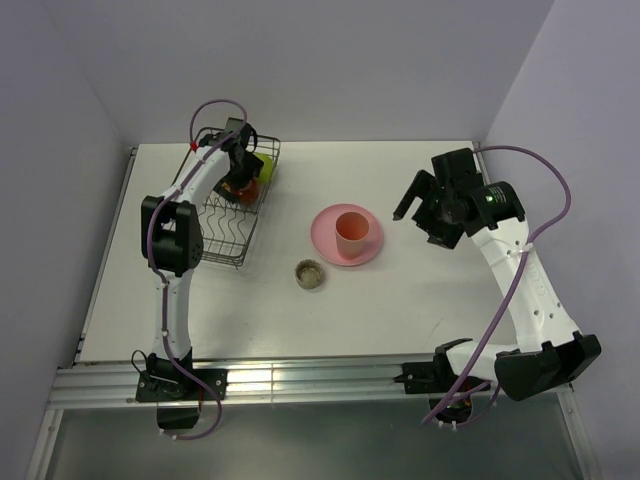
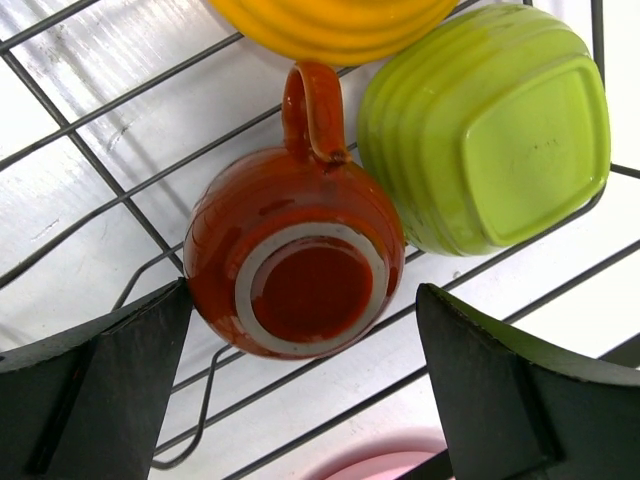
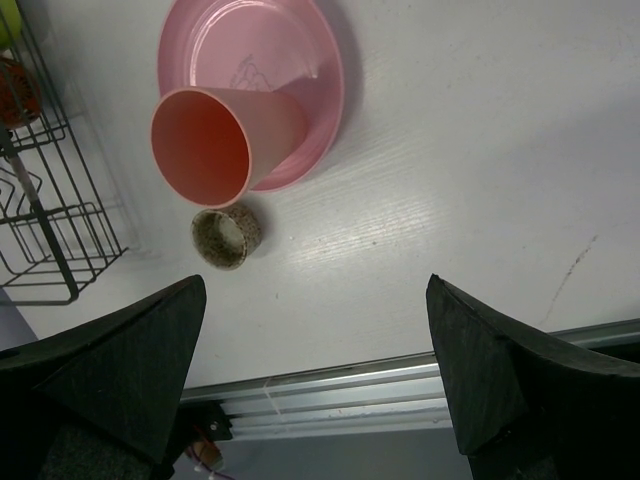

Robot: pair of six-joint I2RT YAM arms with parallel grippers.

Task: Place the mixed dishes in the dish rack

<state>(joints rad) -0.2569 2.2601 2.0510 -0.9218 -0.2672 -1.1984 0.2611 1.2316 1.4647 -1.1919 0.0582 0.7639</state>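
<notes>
My right gripper moves to the left in the top view and lowers astride the tumbler's nearest rim edge next. The tumbler's upturned opening lets a finger in.
The black wire dish rack stands at the far left. In the left wrist view, on the rack's wires, a red-brown mug and a yellow-green squarish bowl lie upside down, with the orange-yellow bowl beyond them. My left gripper is open and empty just above the mug. A pink tumbler stands on the pink plate at the table's middle. A small grey-brown dish sits just in front. My right gripper is open and empty, raised to the right of the plate.
The right wrist view shows the tumbler, plate, small dish and the rack's corner. An aluminium rail runs along the near table edge. Walls close the back and both sides.
</notes>
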